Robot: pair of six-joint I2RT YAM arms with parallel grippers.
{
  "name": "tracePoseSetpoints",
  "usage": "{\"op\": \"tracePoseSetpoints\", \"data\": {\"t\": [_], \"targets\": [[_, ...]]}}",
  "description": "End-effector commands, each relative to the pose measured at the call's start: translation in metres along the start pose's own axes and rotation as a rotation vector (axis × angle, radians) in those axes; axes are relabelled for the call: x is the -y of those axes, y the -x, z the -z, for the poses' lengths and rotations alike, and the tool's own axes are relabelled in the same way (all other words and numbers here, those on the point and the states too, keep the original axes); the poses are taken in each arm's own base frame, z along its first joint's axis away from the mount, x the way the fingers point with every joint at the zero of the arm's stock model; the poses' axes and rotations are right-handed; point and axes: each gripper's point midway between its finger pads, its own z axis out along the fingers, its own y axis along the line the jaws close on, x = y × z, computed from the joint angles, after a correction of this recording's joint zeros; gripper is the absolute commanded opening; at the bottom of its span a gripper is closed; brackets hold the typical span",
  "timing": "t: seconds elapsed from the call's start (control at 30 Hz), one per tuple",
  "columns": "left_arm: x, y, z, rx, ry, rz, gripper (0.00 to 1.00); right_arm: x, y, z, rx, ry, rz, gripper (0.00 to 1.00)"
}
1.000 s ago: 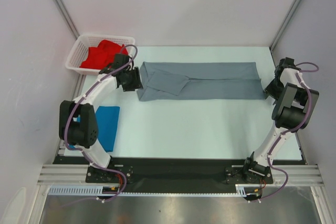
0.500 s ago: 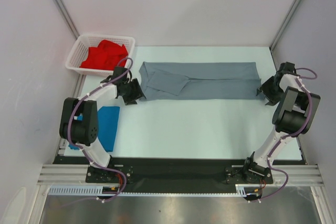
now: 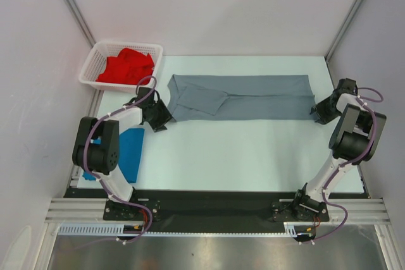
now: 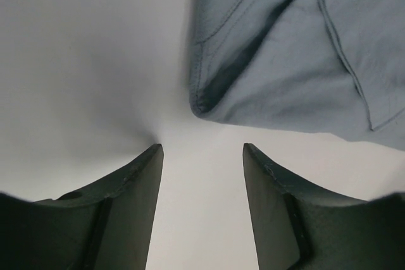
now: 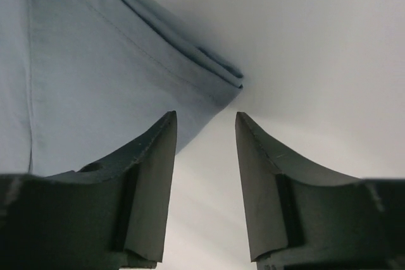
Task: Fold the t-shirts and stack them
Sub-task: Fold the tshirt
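Note:
The folded t-shirt's near corner [image 3: 173, 119] [image 4: 202, 107] is just ahead of my left gripper's open fingers, so my left gripper needs to slide outward over the tabletop onto it and close.
The slate grey t-shirt [image 3: 243, 97] lies folded into a long strip across the far middle of the table. My left gripper [image 3: 163, 118] is open and empty on the table just off the strip's near left corner [image 4: 209, 96]. My right gripper [image 3: 314, 112] is open and empty at the strip's near right corner [image 5: 215, 83]; one finger lies over the cloth edge without gripping it. The bright blue t-shirt [image 3: 130, 152] lies folded at the left edge. The red t-shirt [image 3: 126, 66] lies crumpled in the basket.
A white mesh basket [image 3: 93, 62] stands at the far left corner. White walls and metal posts close in the table on three sides. The black base rail [image 3: 209, 203] runs along the near edge.
My left gripper has moved nearer and down onto the table, off the shirt's left end. My right gripper has shifted slightly toward the shirt's right corner. The grey shirt's left end has not changed.

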Motion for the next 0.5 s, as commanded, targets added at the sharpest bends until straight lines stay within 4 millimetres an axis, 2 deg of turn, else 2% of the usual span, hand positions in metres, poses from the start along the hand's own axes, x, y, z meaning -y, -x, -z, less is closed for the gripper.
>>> {"op": "tracePoseSetpoints", "data": {"t": [0.0, 0.3, 0.47], "targets": [[-0.007, 0.003, -0.013, 0.015, 0.025, 0.065, 0.58, -0.003, 0.001, -0.009, 0.004, 0.02, -0.037, 0.45], [-0.003, 0.015, -0.023, 0.034, 0.037, 0.078, 0.5, 0.001, 0.0, -0.017, -0.007, -0.001, -0.039, 0.41], [-0.006, 0.014, -0.027, 0.032, 0.045, 0.076, 0.45, 0.008, -0.003, -0.021, -0.017, -0.036, -0.043, 0.38]]}}
